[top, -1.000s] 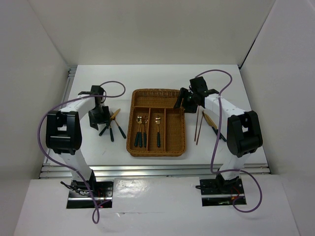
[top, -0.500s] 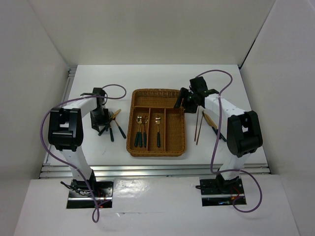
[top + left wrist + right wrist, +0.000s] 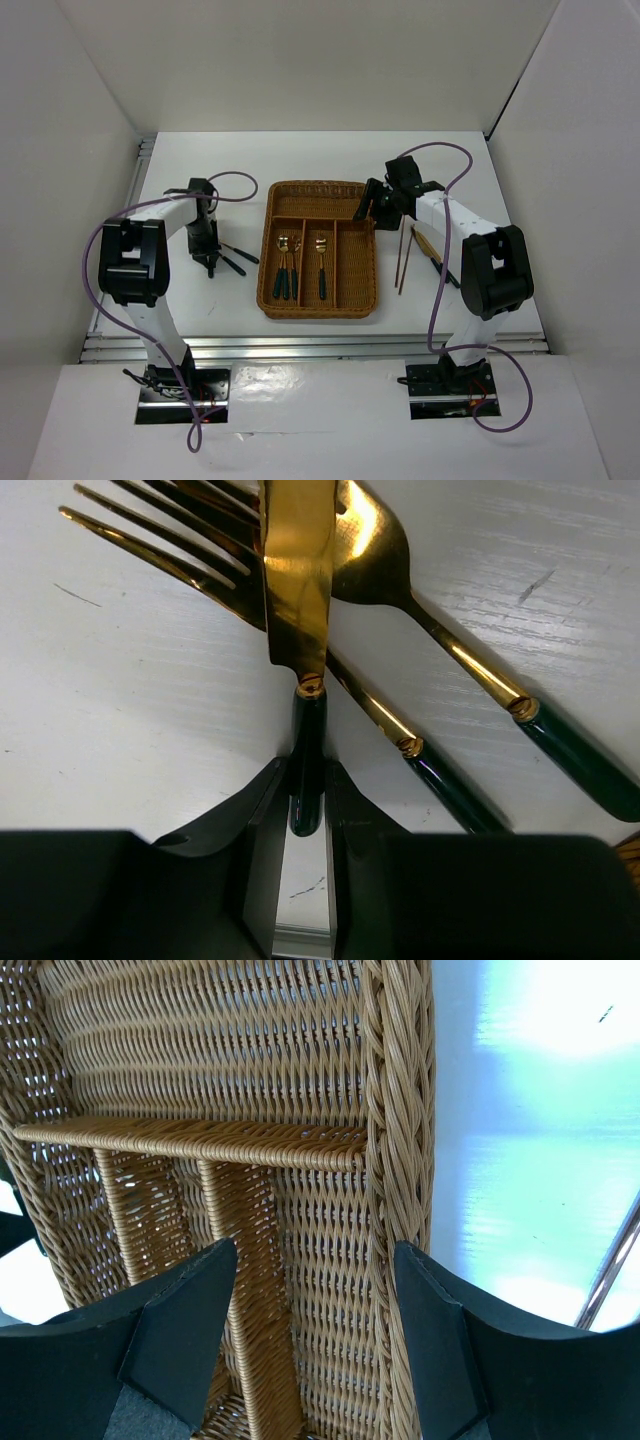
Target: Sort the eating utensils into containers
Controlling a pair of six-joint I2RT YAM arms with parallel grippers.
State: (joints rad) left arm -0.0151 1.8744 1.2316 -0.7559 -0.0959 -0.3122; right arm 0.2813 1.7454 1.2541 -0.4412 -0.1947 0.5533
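The tray's empty long slot is to the right in the top view. My left gripper will next lift the knife across the tray, lower it and let it go.
My left gripper is shut on the end of the dark handle of a gold-bladed knife that lies on the white table. Two gold forks lie crossed under and beside the blade, their dark handles running off to the right. From above, the left gripper sits left of the wicker tray, over these utensils. Three utensils lie in the tray's left long slot and one more in the middle slot. My right gripper hangs open above the tray's rim at its back right corner, holding nothing.
Two reddish-brown chopsticks lie on the table right of the tray, with another gold and dark utensil beside the right arm. White walls enclose the table at the back and sides. A metal rail runs along the near edge.
My left gripper has closed on the knife handle and moved slightly lower. The utensils beside it lie at a different angle. The right arm has not moved.
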